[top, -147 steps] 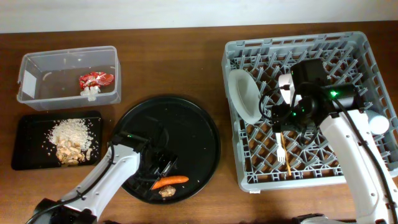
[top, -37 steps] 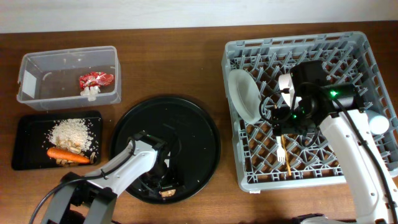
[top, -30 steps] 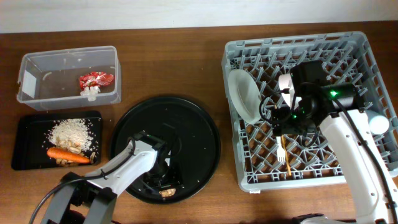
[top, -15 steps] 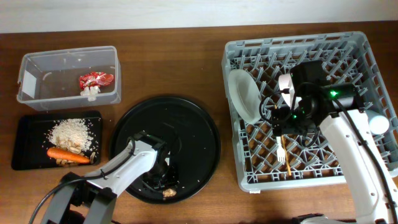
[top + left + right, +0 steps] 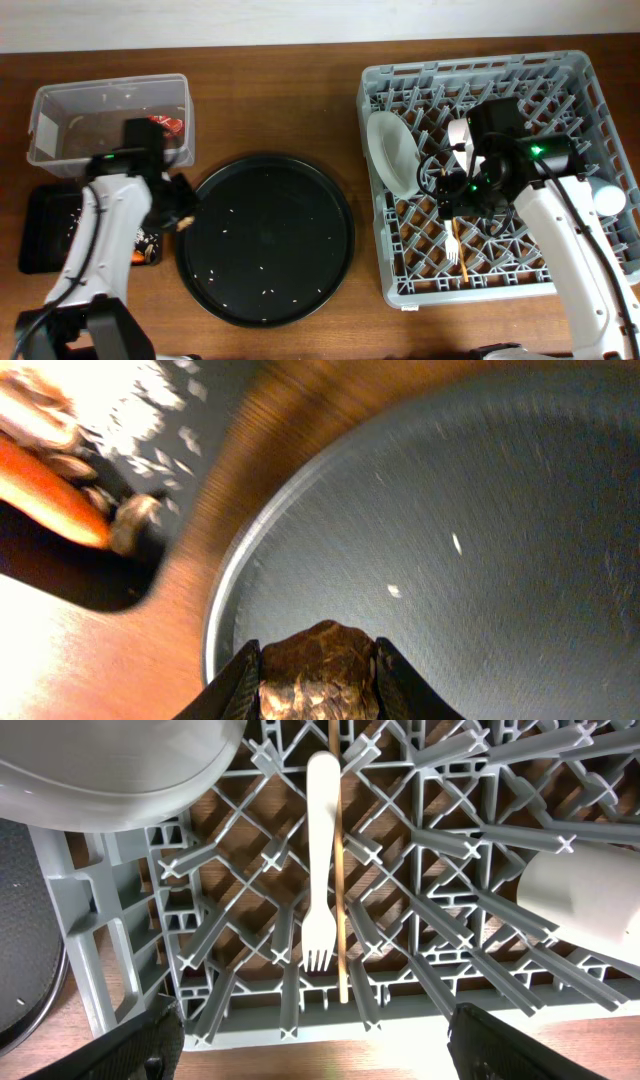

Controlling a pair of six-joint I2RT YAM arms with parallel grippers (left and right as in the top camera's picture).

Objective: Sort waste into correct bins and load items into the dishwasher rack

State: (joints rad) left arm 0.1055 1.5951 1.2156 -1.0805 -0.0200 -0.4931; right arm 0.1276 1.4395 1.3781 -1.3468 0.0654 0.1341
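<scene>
My left gripper needs to move over the shallow black tray next and let go of the lump (image 5: 320,660), because the tray is on the left in the overhead view and already has food scraps in it.
My left gripper (image 5: 318,685) is shut on the small brown lump (image 5: 320,660) and holds it above the left rim of the round black tray (image 5: 450,510). In the overhead view the left gripper (image 5: 181,216) hangs between that tray and the shallow black tray (image 5: 40,215). The orange carrot (image 5: 50,490) and pale rice scraps (image 5: 110,400) lie in the shallow tray. The red wrapper (image 5: 172,124) shows partly in the clear tub (image 5: 60,140), behind my arm. My right gripper (image 5: 335,1055) stands open over the grey rack (image 5: 560,75), above the white fork (image 5: 321,860) and a chopstick (image 5: 338,870).
A white plate (image 5: 392,153) stands on edge at the rack's left side and a pale cup (image 5: 607,197) lies at its right side. A few rice grains dot the round tray (image 5: 265,240). Bare wooden table (image 5: 280,100) lies between the tub and the rack.
My left gripper closed on the brown lump at the round tray's front, lifted it and carried it left and back to the tray's left rim. The right arm has not moved.
</scene>
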